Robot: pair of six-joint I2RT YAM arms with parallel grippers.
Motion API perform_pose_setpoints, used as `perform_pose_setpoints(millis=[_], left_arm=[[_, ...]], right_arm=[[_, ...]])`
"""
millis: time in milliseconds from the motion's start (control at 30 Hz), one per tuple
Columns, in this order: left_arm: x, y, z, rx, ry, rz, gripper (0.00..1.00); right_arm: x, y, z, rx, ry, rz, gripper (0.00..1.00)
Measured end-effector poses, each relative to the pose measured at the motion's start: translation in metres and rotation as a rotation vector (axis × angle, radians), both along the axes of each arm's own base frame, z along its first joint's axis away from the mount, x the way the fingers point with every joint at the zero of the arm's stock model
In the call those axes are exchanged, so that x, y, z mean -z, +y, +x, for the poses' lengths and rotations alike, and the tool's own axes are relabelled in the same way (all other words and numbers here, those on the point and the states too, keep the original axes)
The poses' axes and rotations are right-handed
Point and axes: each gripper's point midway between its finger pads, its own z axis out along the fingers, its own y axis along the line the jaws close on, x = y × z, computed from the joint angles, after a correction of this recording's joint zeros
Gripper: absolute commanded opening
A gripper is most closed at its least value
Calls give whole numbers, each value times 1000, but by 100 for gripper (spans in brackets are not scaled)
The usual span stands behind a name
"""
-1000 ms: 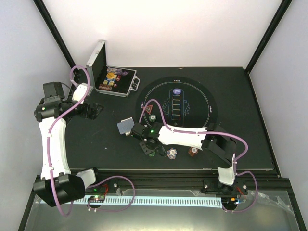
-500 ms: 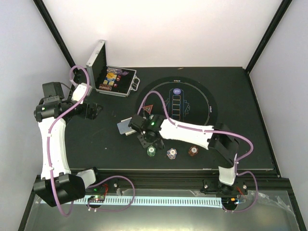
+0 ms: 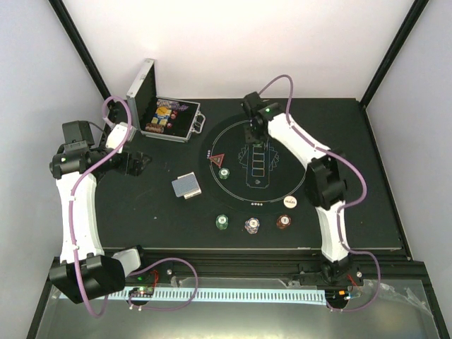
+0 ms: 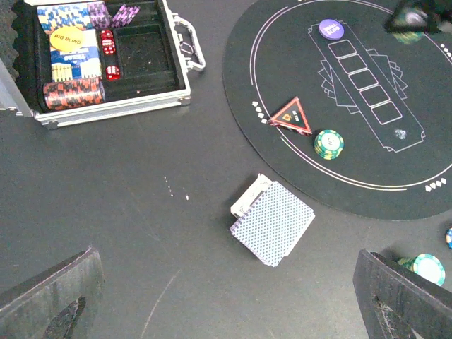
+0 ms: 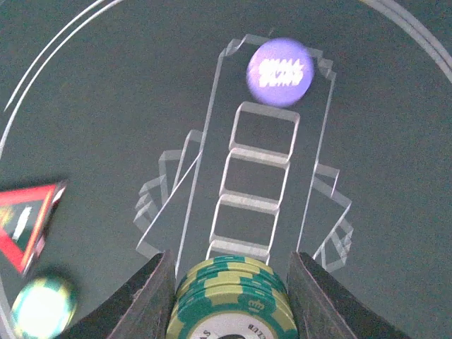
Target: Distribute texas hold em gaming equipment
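Note:
My right gripper should next move down and slightly to the right in the top view, to release the green chips on the empty mat beside the purple button (image 5: 280, 72).
My right gripper (image 3: 256, 133) reaches over the far side of the round mat (image 3: 300, 152) and is shut on a small stack of green poker chips (image 5: 230, 311). Just ahead of them lies the purple button (image 5: 280, 72). On the mat sit a red triangular marker (image 3: 217, 159) and a green chip stack (image 3: 224, 173). Green (image 3: 222, 222), blue-white (image 3: 251, 225) and dark red (image 3: 283, 221) chip stacks line the front, with a white button (image 3: 289, 202) behind them. The card deck (image 4: 272, 221) lies left of the mat. My left gripper (image 3: 136, 162) is open, holding nothing.
The silver case (image 3: 166, 116) stands open at the back left with chips, dice and a yellow button inside (image 4: 74, 63). The left arm rests between the case and the table's left edge. The right arm stretches over the mat's right side.
The right arm lifted off the green stack at the front and swung to the mat's far side with green chips in its jaws. The left arm has not moved.

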Motion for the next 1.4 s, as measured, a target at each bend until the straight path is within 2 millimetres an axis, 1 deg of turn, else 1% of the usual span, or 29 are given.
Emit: perform_pose_setpoints(millis=[67,100,200,267,367,400,500,667,767,867,900,967,1067,1133,1267,1333,1400], left_arm=[[0,0,0,5,-1,1,99],[1,0,0,6,0,2,99],[3,1,1,9,6,4,99],[4,2,3,11,14,1,99],[6,3,6,12,22,-2,99],[6,3,6,12,22,-3,99],[7,3,7,14,25,-6,99],[8,2,8,17,29,-12,99],[8,2,9,18,32,-15,99],[8,2,9,19,31,-16,99],[8,2,9,19,31,-17,99],[8,1,9,21,30,-18,99],[8,1,9,21,30,-18,99],[8,1,9,21,30,-19,99],[8,1,9,21,30,-19,99],[8,1,9,21,31,-19,99],[8,1,9,22,31,-20,99]], right_arm=[[12,-14,32,44,1,-11,14],[18,-19,42,55,5,-15,14],[46,-32,73,87,25,-32,14],[65,-40,82,103,52,-43,14],[90,-53,86,120,96,-59,14],[97,-57,87,123,110,-61,14],[108,-64,88,131,131,-64,14],[110,-70,91,139,132,-64,15],[110,-68,95,138,123,-54,18],[113,-65,98,134,122,-42,22],[115,-64,98,133,123,-38,27],[117,-63,99,131,127,-35,42],[116,-63,99,130,126,-32,61],[116,-63,99,134,126,-31,71],[113,-62,100,128,120,-27,79],[109,-62,100,128,118,-25,80],[100,-59,97,125,111,-21,82]])
